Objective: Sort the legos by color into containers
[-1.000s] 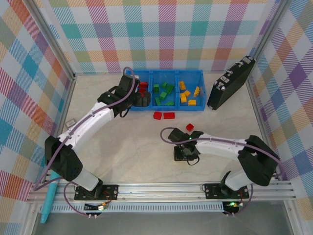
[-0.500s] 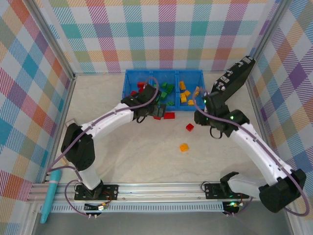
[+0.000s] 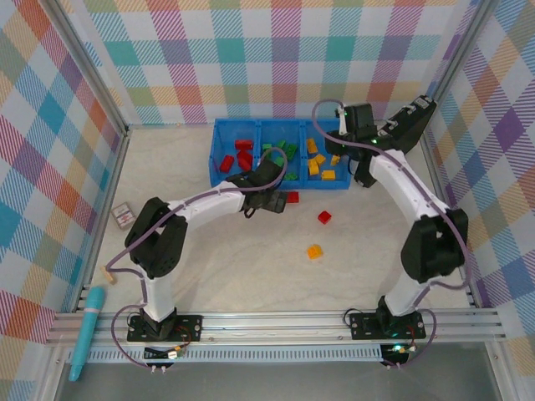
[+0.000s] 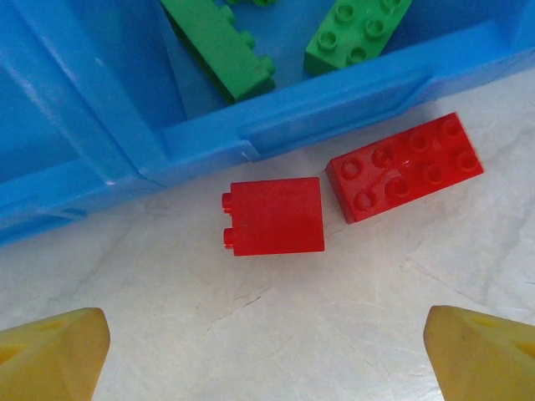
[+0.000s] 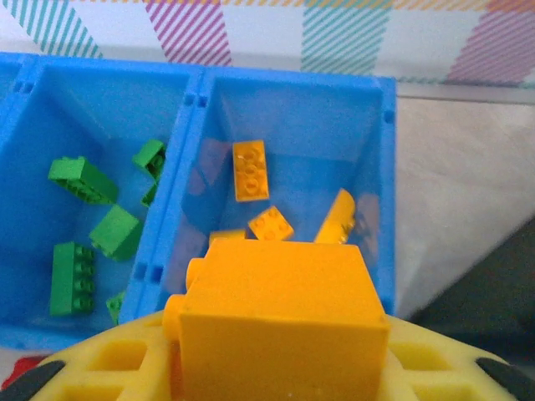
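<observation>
My right gripper lowers toward the divider by the green legos, over the far yellow-orange brick (image 5: 251, 170), and releases next. The container below holds matching yellow-orange legos.
The blue tray (image 3: 219, 144) holds red legos in its left container, green (image 4: 219, 46) in the middle and yellow-orange (image 5: 251, 170) in the right. My left gripper (image 4: 267, 359) hangs open over the table just in front of the tray wall (image 4: 334, 104). Beyond its yellow fingertips (image 4: 50, 355) lie a small red brick (image 4: 276, 215) and a flat red brick (image 4: 405, 167). My right gripper (image 5: 280, 368) is shut on a yellow-orange brick (image 5: 280, 322), above the right container's (image 5: 380, 192) near side. In the top view my left gripper (image 3: 269, 200) and right gripper (image 3: 343, 149) stand apart.
A loose red brick (image 3: 324, 217) and a yellow-orange brick (image 3: 314, 251) lie on the open table. A black case (image 3: 401, 134) leans right of the tray, close to my right arm. A small grey card (image 3: 124, 215) lies at the left.
My right arm has swung from mid-table up to the tray's right container, carrying the yellow-orange brick. My left gripper has left the left container and come down before the tray, by two red bricks.
</observation>
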You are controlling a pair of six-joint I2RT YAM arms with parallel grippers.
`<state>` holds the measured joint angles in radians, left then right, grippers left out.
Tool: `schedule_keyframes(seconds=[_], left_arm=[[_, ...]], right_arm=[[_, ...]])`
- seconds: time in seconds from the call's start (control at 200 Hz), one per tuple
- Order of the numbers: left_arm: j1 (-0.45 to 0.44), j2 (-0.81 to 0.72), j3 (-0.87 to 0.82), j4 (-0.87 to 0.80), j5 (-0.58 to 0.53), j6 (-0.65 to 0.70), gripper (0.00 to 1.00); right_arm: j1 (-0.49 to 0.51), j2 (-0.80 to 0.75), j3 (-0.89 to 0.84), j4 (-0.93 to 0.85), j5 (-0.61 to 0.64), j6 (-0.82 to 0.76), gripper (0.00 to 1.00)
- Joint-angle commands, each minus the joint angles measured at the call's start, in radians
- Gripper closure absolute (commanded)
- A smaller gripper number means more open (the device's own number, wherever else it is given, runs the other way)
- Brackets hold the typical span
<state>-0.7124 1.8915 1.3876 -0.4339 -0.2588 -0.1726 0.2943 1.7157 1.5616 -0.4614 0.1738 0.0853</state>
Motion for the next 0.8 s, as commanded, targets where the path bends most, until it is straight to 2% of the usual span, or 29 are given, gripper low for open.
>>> schedule_keyframes(seconds=[0.0, 0.225, 0.355, 0.615, 0.795], left_arm=[[-0.004, 0.038, 0.041, 0.019, 0.010, 0.030, 0.04], [0.004, 0.104, 0.078, 0.029, 0.015, 0.031, 0.05], [0.016, 0.127, 0.092, 0.035, 0.015, 0.025, 0.09], [0.044, 0.155, 0.099, 0.053, 0.025, -0.009, 0.15], [0.058, 0.175, 0.113, 0.059, 0.030, -0.018, 0.17]], right_arm=[[-0.010, 0.095, 0.094, 0.043, -0.033, -0.038, 0.67], [-0.021, 0.293, 0.256, 0.026, -0.047, -0.059, 0.66], [-0.022, 0.361, 0.323, 0.009, -0.066, -0.062, 0.52], [-0.021, 0.372, 0.310, 0.038, -0.111, -0.067, 0.31], [-0.021, 0.367, 0.304, 0.032, -0.123, -0.062, 0.28]])
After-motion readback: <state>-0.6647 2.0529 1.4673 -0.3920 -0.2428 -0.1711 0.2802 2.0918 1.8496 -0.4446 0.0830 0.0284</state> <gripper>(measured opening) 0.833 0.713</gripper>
